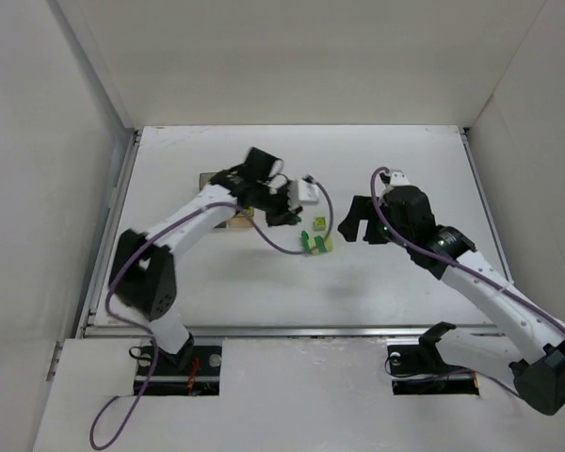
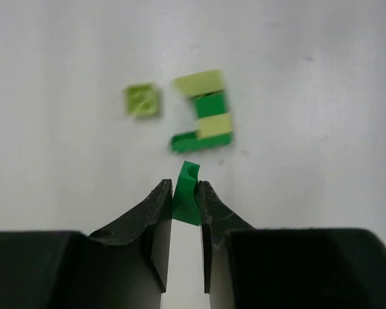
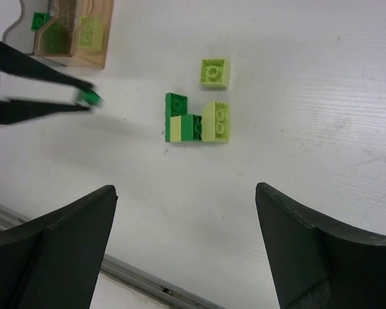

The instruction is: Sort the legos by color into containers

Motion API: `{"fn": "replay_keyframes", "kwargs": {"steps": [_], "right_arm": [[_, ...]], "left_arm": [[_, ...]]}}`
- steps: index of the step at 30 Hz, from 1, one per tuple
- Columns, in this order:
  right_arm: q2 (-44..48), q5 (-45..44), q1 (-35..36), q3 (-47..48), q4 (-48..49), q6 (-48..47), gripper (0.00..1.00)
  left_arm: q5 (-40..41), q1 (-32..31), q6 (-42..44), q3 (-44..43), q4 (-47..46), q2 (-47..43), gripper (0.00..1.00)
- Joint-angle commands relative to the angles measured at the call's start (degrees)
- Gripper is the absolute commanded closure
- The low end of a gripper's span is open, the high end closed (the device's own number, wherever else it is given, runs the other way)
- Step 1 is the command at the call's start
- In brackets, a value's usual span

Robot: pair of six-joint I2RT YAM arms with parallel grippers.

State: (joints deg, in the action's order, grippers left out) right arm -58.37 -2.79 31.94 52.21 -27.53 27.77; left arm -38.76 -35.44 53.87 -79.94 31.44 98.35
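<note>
The grey container [image 3: 22, 19] has green legos in it. My left gripper should move to its left in the top view over that container next, to release the matching lego.
My left gripper [image 2: 186, 187] is shut on a small dark green lego [image 2: 187, 193], held a little above the table just short of the loose bricks. A cluster of dark green and pale yellow-green legos [image 2: 204, 119] lies ahead of it, with a single pale lego [image 2: 142, 101] to its left. In the right wrist view, the same cluster [image 3: 196, 119] and single pale lego [image 3: 215, 72] lie beyond my right gripper [image 3: 185, 188], which is open and empty. The amber container [image 3: 74, 32] and the grey container [image 3: 22, 19] sit at the upper left, with bricks inside.
From above, the containers [image 1: 237, 218] are mostly hidden under the left arm [image 1: 198, 221]. The legos [image 1: 315, 243] lie between the two grippers. White walls enclose the table on three sides, and a metal rail [image 1: 292, 330] runs along its near edge.
</note>
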Motion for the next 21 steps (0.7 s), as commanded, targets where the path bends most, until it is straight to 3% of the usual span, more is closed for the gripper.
{"fn": "replay_keyframes", "kwargs": {"steps": [1, 3, 4, 6, 15, 21], "right_arm": [[-4.11, 1.12, -0.04, 4.83, 6.52, -0.87, 0.06], [-7.18, 1.73, -0.57, 7.02, 7.05, -0.87, 0.06], [-10.5, 2.43, -0.57, 7.73, 7.05, -1.57, 0.06], [-14.04, 3.23, -0.57, 10.27, 7.75, -2.46, 0.06], [-36.53, 3.5, -1.62, 22.4, 4.95, -2.46, 0.07], [-46.21, -0.28, -1.62, 28.3, 2.04, -1.41, 0.1]], "left_arm": [[1.61, 7.38, -29.48, 9.25, -14.88, -14.47, 1.0], [10.07, 9.77, -38.64, 16.53, -25.61, -19.83, 1.0], [17.51, 11.87, -40.05, 18.57, -28.34, -24.04, 1.0], [21.61, 13.55, -40.59, 21.48, -33.52, -26.44, 1.0], [28.65, 22.33, -46.04, 19.21, -32.94, -16.35, 1.0], [30.41, 24.81, -44.11, 20.7, -37.24, -12.67, 1.0]]}}
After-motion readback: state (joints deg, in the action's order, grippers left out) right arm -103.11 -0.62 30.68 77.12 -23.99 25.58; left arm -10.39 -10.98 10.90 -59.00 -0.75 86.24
